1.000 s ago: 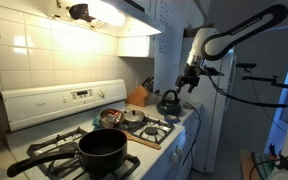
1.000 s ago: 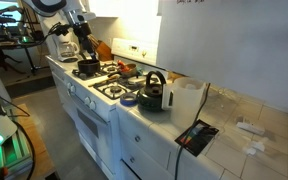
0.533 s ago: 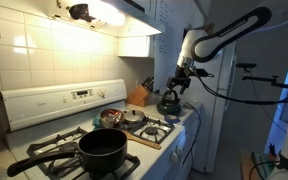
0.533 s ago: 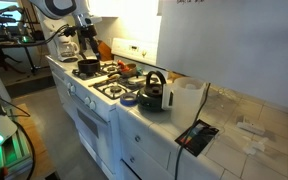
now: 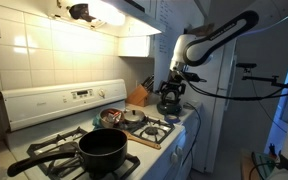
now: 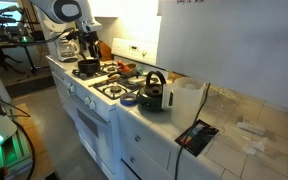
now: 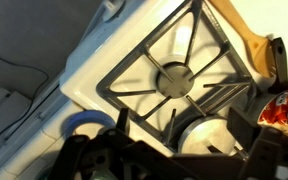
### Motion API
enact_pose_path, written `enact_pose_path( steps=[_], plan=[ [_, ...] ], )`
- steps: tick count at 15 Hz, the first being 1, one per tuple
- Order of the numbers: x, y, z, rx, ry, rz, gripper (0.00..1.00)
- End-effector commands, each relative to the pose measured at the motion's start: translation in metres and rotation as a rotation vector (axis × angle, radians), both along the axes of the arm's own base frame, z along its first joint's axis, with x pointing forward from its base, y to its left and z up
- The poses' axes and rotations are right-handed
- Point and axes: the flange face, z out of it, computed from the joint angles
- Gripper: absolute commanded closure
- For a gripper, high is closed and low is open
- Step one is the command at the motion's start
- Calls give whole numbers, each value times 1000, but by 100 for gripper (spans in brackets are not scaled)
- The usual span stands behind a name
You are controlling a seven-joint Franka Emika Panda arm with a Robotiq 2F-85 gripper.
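The red and silver packet can be seen in the open top of the bowl, so the robot's gripper will go outward past the silver pot lid next and then down into the bowl.
My gripper hangs open and empty high over the stove, on the kettle's side. In the wrist view its dark fingers frame the bottom edge, jaws wide apart, with a silver pot lid below them and an empty burner grate beyond. A dark green kettle stands on the counter next to the stove. A small lidded steel pot sits on a back burner. The black pot is on the burner farthest from the kettle. The gripper touches nothing.
A blue ring-shaped object lies beside the kettle. A wooden spatula lies by the burners and a knife block stands at the wall. A white jug and a black printed packet are on the counter.
The arm has swung the gripper a short way toward the wall behind the stove and slightly down. The jaws stayed open and nothing on the stove moved.
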Motion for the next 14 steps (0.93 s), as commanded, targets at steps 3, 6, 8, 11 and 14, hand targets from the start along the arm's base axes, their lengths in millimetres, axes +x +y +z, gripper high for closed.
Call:
enact_pose_path(
  steps=[3, 6, 8, 11, 14],
  plan=[
    [76, 42, -16, 140, -111, -232, 0],
    [115, 52, -18, 161, -233, -337, 0],
    [141, 66, -26, 163, -274, -371, 0],
    [173, 95, -42, 148, -288, -394, 0],
    [198, 125, -59, 152, -278, -406, 0]
  ],
)
